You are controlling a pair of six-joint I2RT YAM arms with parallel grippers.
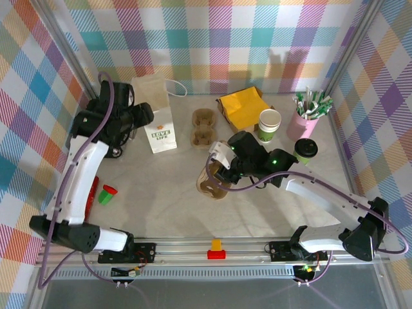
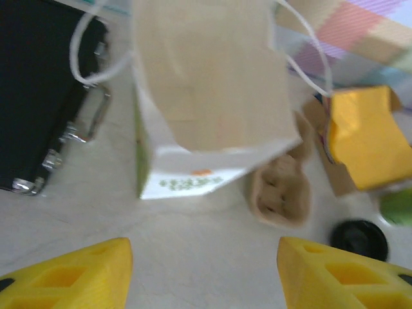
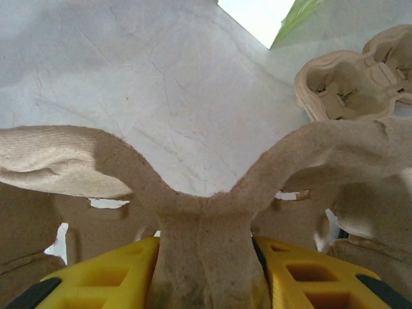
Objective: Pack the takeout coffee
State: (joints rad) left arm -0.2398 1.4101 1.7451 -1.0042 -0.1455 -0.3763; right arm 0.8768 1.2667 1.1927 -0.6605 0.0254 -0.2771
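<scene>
The white paper bag's rim [image 2: 136, 90] beside the black case is below my left gripper and outward of it, so my left gripper needs to move down and outward next and close on it.
The takeout coffee [image 1: 306, 150], green with a black lid, stands at the right of the table; another black lid [image 2: 359, 239], nearer mid-table, shows in the left wrist view. My right gripper [image 1: 221, 170] is shut on the centre post of a brown pulp cup carrier [image 1: 211, 185], held mid-table left of the coffee. In the right wrist view the yellow fingers [image 3: 109, 277] squeeze that carrier's post [image 3: 206, 257]. My left gripper [image 1: 144, 116] hovers open by the white paper bag [image 1: 156, 112]. Its yellow fingertips [image 2: 84, 270] stand wide apart, with the bag [image 2: 206, 84] ahead.
A second carrier [image 1: 205, 127] lies right of the bag. Behind the coffee stand a lidless cream-and-green cup [image 1: 269, 124], yellow napkins [image 1: 244, 108] and a pink cup of stirrers [image 1: 305, 119]. A black case [image 2: 38, 96] sits left of the bag. A small green-and-red object [image 1: 107, 194] lies near left.
</scene>
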